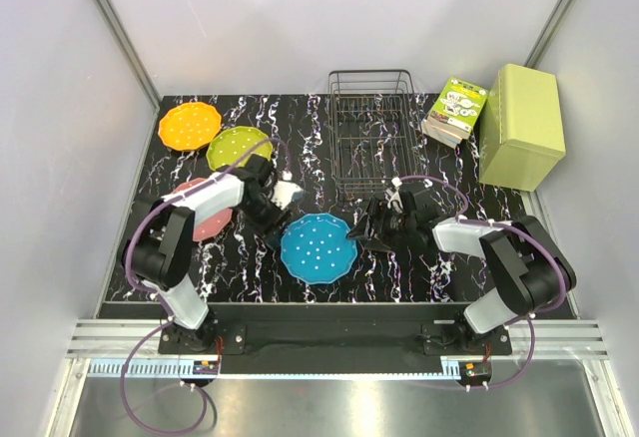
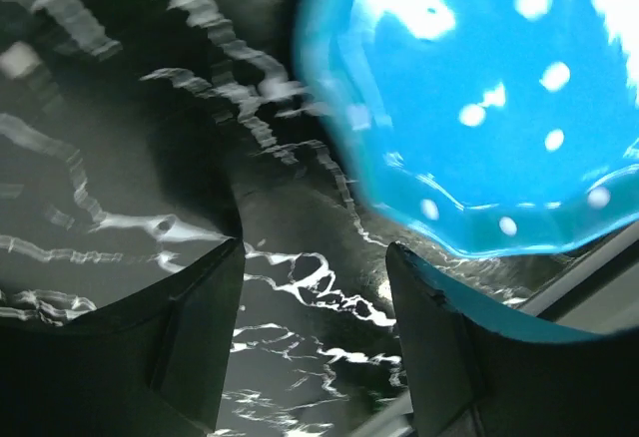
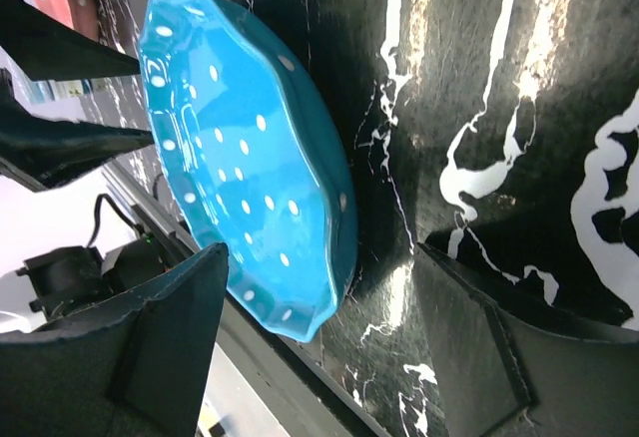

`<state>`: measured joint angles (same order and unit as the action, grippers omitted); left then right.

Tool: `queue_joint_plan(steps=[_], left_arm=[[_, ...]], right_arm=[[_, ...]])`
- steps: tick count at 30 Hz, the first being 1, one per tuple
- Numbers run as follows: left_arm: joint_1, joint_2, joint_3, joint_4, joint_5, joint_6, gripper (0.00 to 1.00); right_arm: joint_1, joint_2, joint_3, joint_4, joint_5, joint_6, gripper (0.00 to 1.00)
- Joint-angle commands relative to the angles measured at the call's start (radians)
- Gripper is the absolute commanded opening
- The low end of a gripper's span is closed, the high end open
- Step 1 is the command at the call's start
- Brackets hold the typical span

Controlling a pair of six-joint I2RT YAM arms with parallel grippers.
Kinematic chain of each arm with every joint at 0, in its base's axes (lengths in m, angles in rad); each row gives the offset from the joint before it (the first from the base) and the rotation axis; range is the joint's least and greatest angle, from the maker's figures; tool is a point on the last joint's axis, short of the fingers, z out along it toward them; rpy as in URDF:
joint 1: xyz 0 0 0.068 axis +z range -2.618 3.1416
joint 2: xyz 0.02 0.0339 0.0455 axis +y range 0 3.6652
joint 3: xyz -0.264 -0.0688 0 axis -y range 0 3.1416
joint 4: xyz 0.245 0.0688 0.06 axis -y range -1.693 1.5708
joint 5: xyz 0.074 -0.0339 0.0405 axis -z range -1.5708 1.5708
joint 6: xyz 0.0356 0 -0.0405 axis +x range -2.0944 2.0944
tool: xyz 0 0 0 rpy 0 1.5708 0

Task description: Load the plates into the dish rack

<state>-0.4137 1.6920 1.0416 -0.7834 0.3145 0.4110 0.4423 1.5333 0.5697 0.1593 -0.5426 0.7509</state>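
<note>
My right gripper comes down and slightly back onto the blue plate's rim (image 1: 354, 251) (image 3: 335, 269) beside it next, since that rim already shows between its open fingers.
The blue plate (image 1: 318, 247) lies flat on the black marbled table, near the front and between both arms. My left gripper (image 1: 272, 225) is open and empty at its left rim; in the left wrist view (image 2: 315, 247) the blue plate (image 2: 479, 108) sits just beyond my right finger. My right gripper (image 1: 367, 232) is open at the plate's right rim; in the right wrist view (image 3: 324, 252) the blue plate's (image 3: 240, 178) near edge lies between the jaws, ungripped. The orange plate (image 1: 188, 126), yellow-green plate (image 1: 238, 146) and pink plate (image 1: 210, 219) lie at the left. The black wire dish rack (image 1: 371, 133) stands empty at the back.
A light green box (image 1: 519, 126) stands at the back right, with a printed packet (image 1: 454, 110) leaning beside it. The left arm covers part of the pink plate. The table's front edge runs just in front of the blue plate.
</note>
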Motion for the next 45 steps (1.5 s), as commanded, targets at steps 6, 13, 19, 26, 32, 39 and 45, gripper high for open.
queue_joint_plan(steps=[6,13,19,26,32,39,45], left_arm=[[0.154,-0.012,0.003,0.147,0.423,-0.458,0.63],[0.133,0.031,-0.066,0.251,0.538,-0.673,0.6],[0.099,0.02,-0.107,0.292,0.558,-0.747,0.59],[0.021,0.047,-0.104,0.369,0.566,-0.807,0.58],[0.027,0.083,-0.095,0.363,0.564,-0.793,0.54],[0.036,0.098,-0.094,0.36,0.551,-0.778,0.48],[0.044,0.144,-0.029,0.34,0.572,-0.781,0.46]], right_arm=[[0.004,0.037,-0.037,0.078,0.026,0.045,0.82],[0.006,0.08,-0.048,0.06,0.018,0.094,0.82],[0.016,0.122,-0.057,0.068,-0.016,0.119,0.79],[0.061,0.13,-0.042,0.066,-0.057,0.11,0.64],[0.068,0.087,-0.033,-0.059,-0.054,-0.01,0.62],[0.087,0.083,0.022,-0.257,0.033,-0.087,0.56],[0.101,0.09,0.035,-0.221,0.033,-0.084,0.34]])
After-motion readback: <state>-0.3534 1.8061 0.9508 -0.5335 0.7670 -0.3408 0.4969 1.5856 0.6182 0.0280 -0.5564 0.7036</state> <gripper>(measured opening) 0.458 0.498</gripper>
